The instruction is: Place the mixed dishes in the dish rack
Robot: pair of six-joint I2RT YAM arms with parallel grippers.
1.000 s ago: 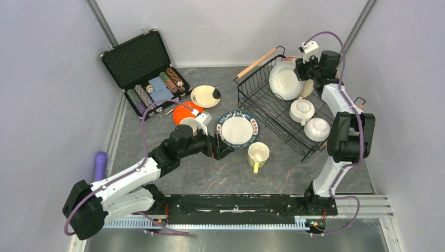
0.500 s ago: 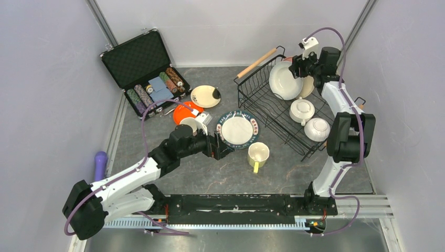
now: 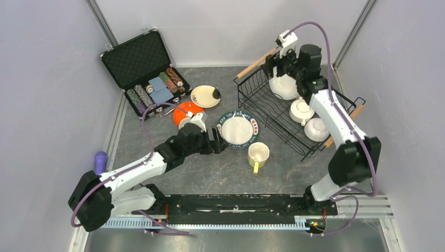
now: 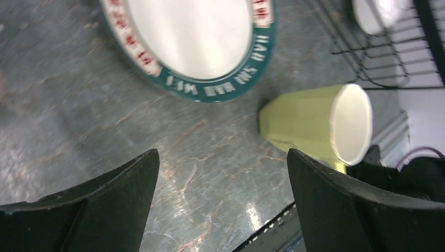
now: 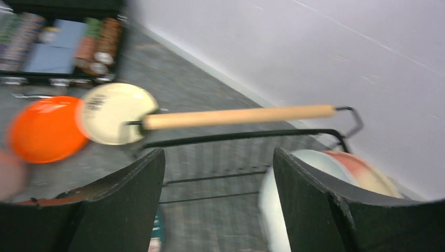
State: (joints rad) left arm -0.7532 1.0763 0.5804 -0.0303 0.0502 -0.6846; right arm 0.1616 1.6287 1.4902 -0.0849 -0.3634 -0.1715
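Note:
I will move my left gripper down and to the right in the top view onto the teal-rimmed plate's near rim (image 3: 230,144), because that plate is still outside the rack (image 3: 273,118).
The dish rack (image 3: 273,118) stands at the right and holds a white plate (image 3: 284,87) on edge, a white mug (image 3: 302,111) and a small white bowl (image 3: 316,128). My right gripper (image 3: 273,66) hangs open and empty above the rack's far-left corner. In the right wrist view the white plate (image 5: 275,215) and a pink-cream plate (image 5: 364,176) behind it lie beside the right finger. My left gripper (image 3: 219,142) is open and empty, just left of the teal-rimmed plate (image 3: 237,129) and the yellow-green mug (image 3: 257,155). That mug (image 4: 309,123) stands upright.
An orange plate (image 3: 183,111) and a cream black-spotted plate (image 3: 205,96) lie left of the rack. The open black case (image 3: 144,71) with chips sits at the back left. A purple object (image 3: 99,160) lies by the left wall. The rack's wooden handle (image 5: 239,116) crosses the right wrist view.
The right gripper has opened, let go of the white plate and swung up and left over the rack's corner. The left gripper has come down beside the teal-rimmed plate.

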